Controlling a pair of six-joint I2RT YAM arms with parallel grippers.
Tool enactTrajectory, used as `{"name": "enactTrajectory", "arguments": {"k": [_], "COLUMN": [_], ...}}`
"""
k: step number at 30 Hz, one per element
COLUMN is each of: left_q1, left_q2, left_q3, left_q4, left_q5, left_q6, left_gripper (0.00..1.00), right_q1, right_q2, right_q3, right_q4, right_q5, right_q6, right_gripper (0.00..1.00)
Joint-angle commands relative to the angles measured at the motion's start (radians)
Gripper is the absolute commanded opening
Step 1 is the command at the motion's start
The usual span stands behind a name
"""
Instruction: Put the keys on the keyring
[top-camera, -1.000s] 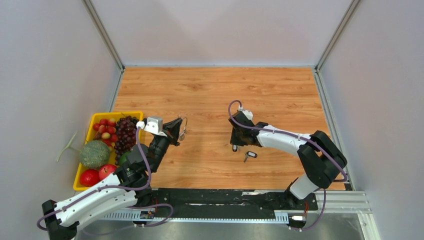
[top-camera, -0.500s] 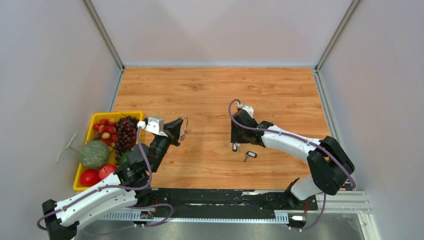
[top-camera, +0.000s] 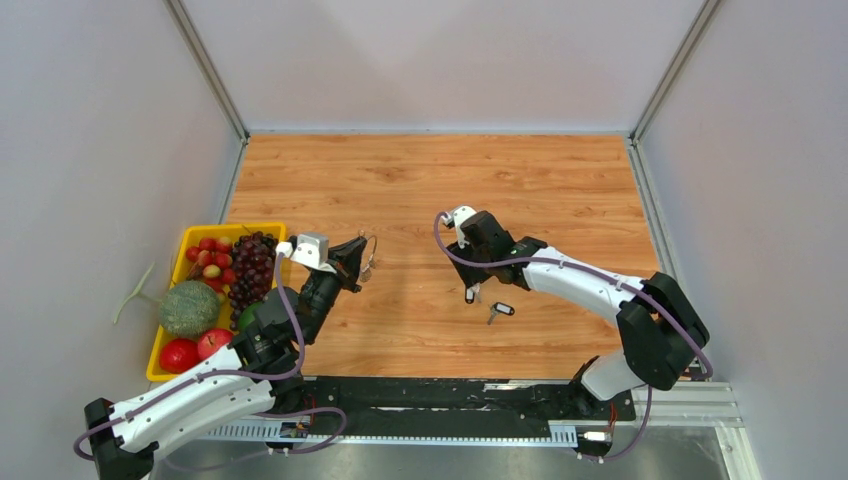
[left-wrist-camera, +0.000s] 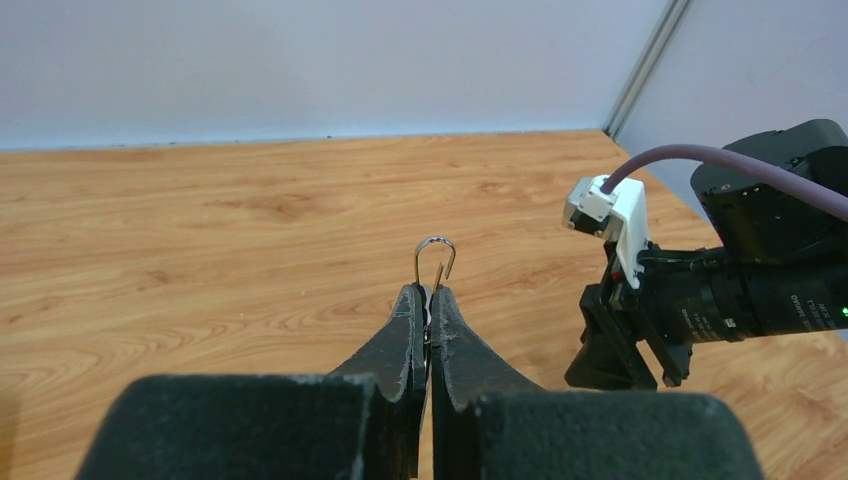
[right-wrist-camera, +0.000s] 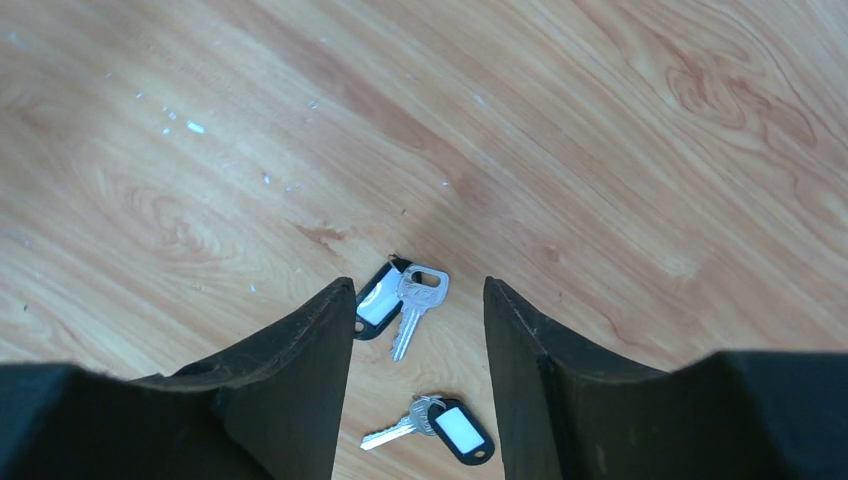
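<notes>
The far key is below and between my open fingers, so I will bring my right gripper down onto the spot where key and tag meet (right-wrist-camera: 408, 272) and close it.
Two keys, each silver with a black tag, lie on the wooden table. One key (right-wrist-camera: 403, 297) (top-camera: 470, 295) lies just below and between the tips of my right gripper (right-wrist-camera: 417, 286) (top-camera: 470, 272). The other key (right-wrist-camera: 436, 426) (top-camera: 501, 310) lies nearer the arm's base. That gripper hovers over them, open and holding nothing. My left gripper (left-wrist-camera: 428, 292) (top-camera: 356, 262) is shut on the thin wire keyring (left-wrist-camera: 435, 260) (top-camera: 368, 254), held above the table at the left. The ring's hooked end sticks up past the fingertips. The rest of the ring hangs outside the jaws.
A yellow tray (top-camera: 232, 229) of fruit stands at the table's left edge beside the left arm. The right arm's wrist (left-wrist-camera: 700, 300) shows at the right of the left wrist view. Grey walls close in the table at the back and on both sides.
My right gripper has opened, and its wrist has risen a little above the keys. The left arm and the keyring have not moved.
</notes>
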Motion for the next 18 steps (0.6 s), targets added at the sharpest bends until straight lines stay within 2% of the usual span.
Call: {"name": "enactTrajectory", "arguments": {"k": [1, 5, 8, 18], "left_q1": [0.004, 0.004, 0.003, 0.004], "left_q2": [-0.005, -0.012, -0.01, -0.014], "left_q3": [0.002, -0.002, -0.002, -0.004], "left_q4": [0.027, 0.028, 0.03, 0.031], "left_q5": [-0.006, -0.011, -0.012, -0.014], "left_q6": [-0.004, -0.004, -0.005, -0.005], "left_gripper": [0.0, 0.0, 0.0, 0.0], "right_q1": [-0.016, -0.022, -0.022, -0.021], "right_q2": [-0.016, 0.026, 0.057, 0.086], "right_q3": [0.011, -0.005, -0.007, -0.013], "right_q4": [0.058, 0.067, 0.068, 0.064], "right_q5": [-0.139, -0.085, -0.165, -0.207], "right_q6": [-0.178, -0.242, -0.274, -0.311], "right_gripper": [0.53, 0.52, 0.48, 0.46]}}
